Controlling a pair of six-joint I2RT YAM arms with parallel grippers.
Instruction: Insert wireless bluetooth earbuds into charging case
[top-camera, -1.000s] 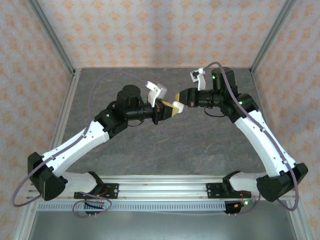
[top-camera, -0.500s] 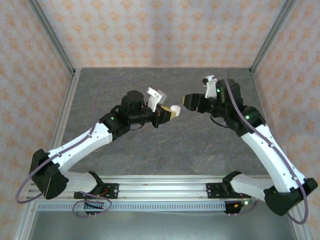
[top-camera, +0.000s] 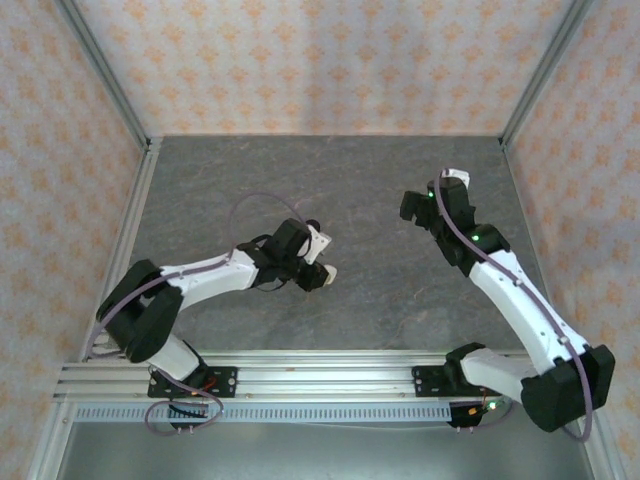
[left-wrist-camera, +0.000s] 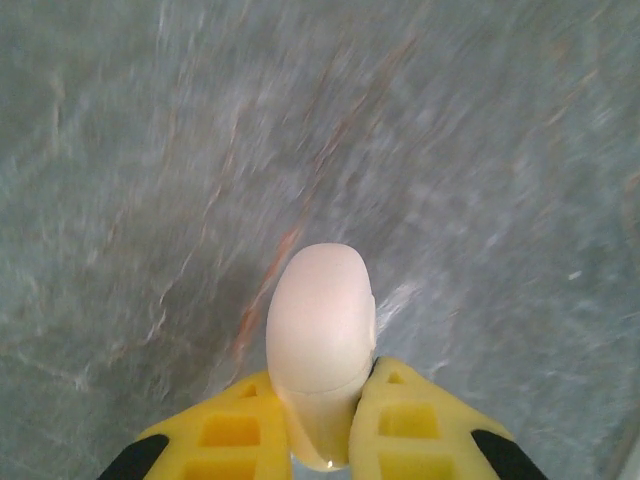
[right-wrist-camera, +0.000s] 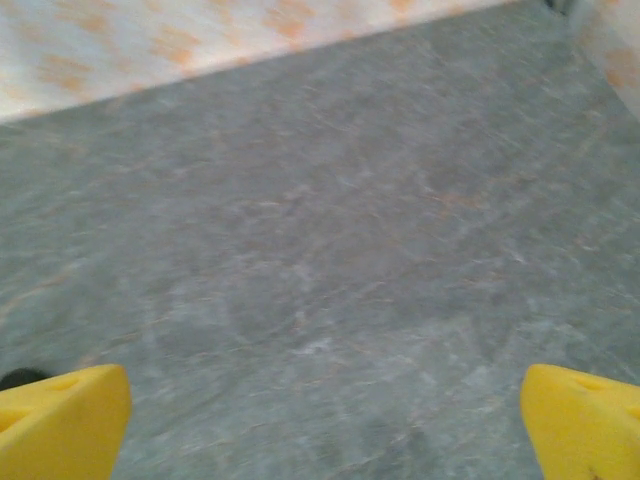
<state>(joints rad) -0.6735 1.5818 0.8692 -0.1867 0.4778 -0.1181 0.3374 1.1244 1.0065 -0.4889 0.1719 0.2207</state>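
The lid is already shut, so the case goes down next in my left gripper to the bare table beneath the charging case (top-camera: 329, 272) and is released there.
A white, egg-shaped charging case (left-wrist-camera: 320, 320) with its lid down is pinched at its lower end between the yellow fingers (left-wrist-camera: 230, 430) of my left gripper (left-wrist-camera: 325, 400). From above, the left gripper (top-camera: 312, 268) hangs low over the middle of the table, the charging case (top-camera: 329, 272) poking out to its right. My right gripper (top-camera: 413, 207) is apart at the right, well clear of the case. In the right wrist view the right gripper (right-wrist-camera: 320, 425) is open wide, with bare table between its fingertips (right-wrist-camera: 60, 420). The earbuds are hidden.
The grey stone-patterned table (top-camera: 380, 280) is fenced by patterned walls (top-camera: 320, 60) at the back and both sides. A metal rail (top-camera: 320, 365) with the arm bases runs along the near edge.
The left arm has swung down and toward the near side with the case still held. The right gripper has opened wide and drawn back to the right, away from the case.
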